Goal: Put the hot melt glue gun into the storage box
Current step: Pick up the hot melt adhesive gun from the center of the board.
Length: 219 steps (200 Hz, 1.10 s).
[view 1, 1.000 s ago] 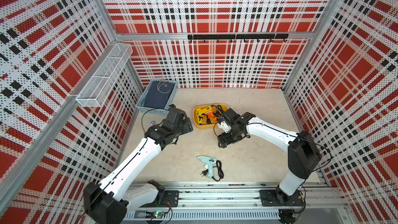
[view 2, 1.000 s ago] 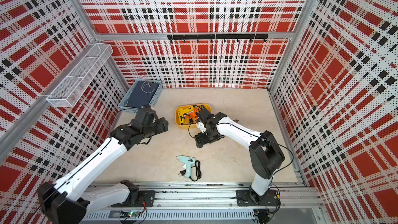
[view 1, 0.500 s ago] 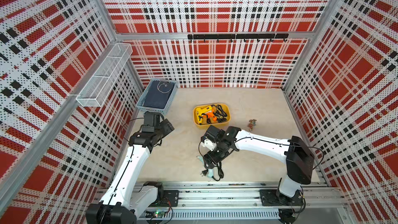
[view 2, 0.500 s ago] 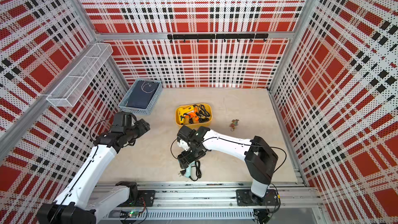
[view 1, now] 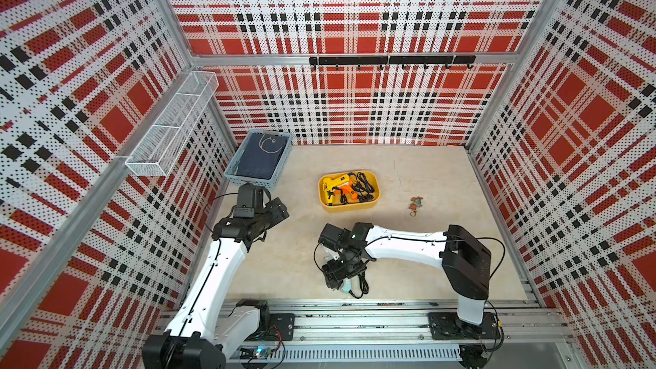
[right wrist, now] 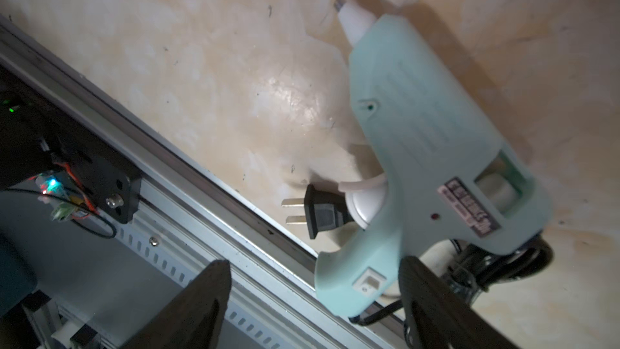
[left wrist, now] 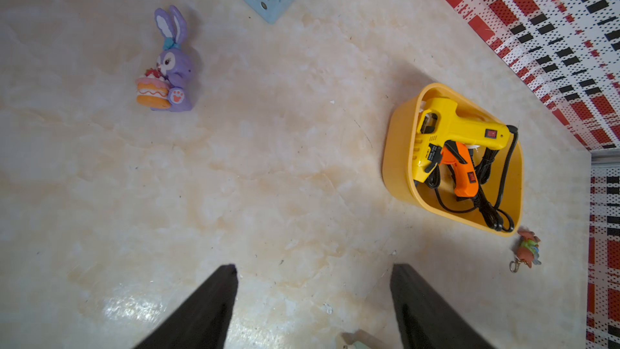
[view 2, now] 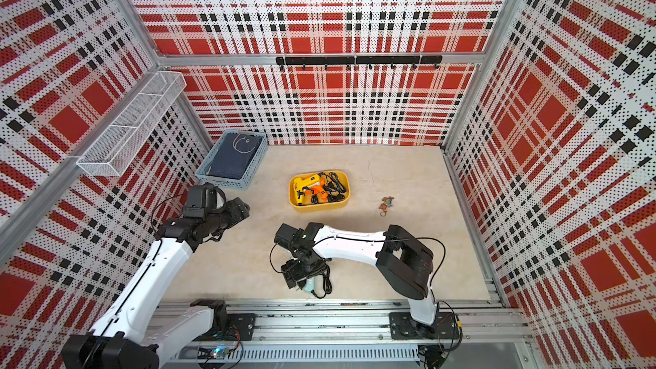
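Note:
My right gripper moves down next, turning a little, until its fingers straddle the glue gun's mint-green handle (view 1: pixel 346 285) (right wrist: pixel 368 259), as that handle lies below it, close to one finger.
A mint-green hot melt glue gun (right wrist: pixel 419 135) lies flat on the table beside the front rail, its black cord bunched behind it. In both top views only a sliver of this glue gun (view 1: pixel 345 285) (view 2: pixel 309 283) shows under my right gripper (view 1: pixel 333 278) (view 2: pixel 293 278). That right gripper (right wrist: pixel 313 263) is open just above the gun, with the handle's butt between its fingers, close to one of them. The yellow storage box (view 1: pixel 349 207) (view 2: pixel 319 206) (left wrist: pixel 399 156) holds a yellow gun (view 1: pixel 335 182) and an orange gun (view 1: pixel 346 190). My left gripper (view 1: pixel 280 209) (view 2: pixel 241 209) (left wrist: pixel 314 266) hangs open and empty at the left.
A blue-grey basket (view 1: pixel 259 163) stands at the back left and a white wire rack (view 1: pixel 170 126) hangs on the left wall. A small keychain charm (view 1: pixel 414 205) lies right of the box. A purple rabbit figure (left wrist: pixel 169 68) stands near the basket. The metal rail (view 1: pixel 355 314) borders the front.
My right arm has swung from the storage box to the front edge and come down over the mint glue gun. The left arm has drawn back to the left.

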### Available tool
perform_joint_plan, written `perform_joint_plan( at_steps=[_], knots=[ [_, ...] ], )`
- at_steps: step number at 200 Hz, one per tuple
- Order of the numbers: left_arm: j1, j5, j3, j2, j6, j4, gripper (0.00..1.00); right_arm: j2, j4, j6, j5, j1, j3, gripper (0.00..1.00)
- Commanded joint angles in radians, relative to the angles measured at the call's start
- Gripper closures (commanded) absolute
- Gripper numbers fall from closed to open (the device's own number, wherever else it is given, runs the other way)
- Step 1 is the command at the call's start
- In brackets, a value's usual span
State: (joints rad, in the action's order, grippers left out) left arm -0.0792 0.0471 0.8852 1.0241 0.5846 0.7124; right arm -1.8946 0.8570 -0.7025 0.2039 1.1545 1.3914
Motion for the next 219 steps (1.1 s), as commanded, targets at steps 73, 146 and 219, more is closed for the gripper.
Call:
perform_joint_plan(
  at_steps=[73,146,219],
  knots=[
    [-0.031,-0.011,-0.003,-0.013,-0.033,0.019,0.22,-0.018,0.027,-0.142,-0.15,0.071,-0.023,0.17],
    [-0.039,-0.031,0.011,0.003,-0.045,0.028,0.22,-0.052,-0.027,-0.166,-0.157,0.031,-0.076,0.22],
    [-0.027,-0.029,0.03,0.028,-0.043,0.015,0.24,-0.055,-0.052,-0.119,-0.153,-0.028,-0.072,0.61]
  ],
)
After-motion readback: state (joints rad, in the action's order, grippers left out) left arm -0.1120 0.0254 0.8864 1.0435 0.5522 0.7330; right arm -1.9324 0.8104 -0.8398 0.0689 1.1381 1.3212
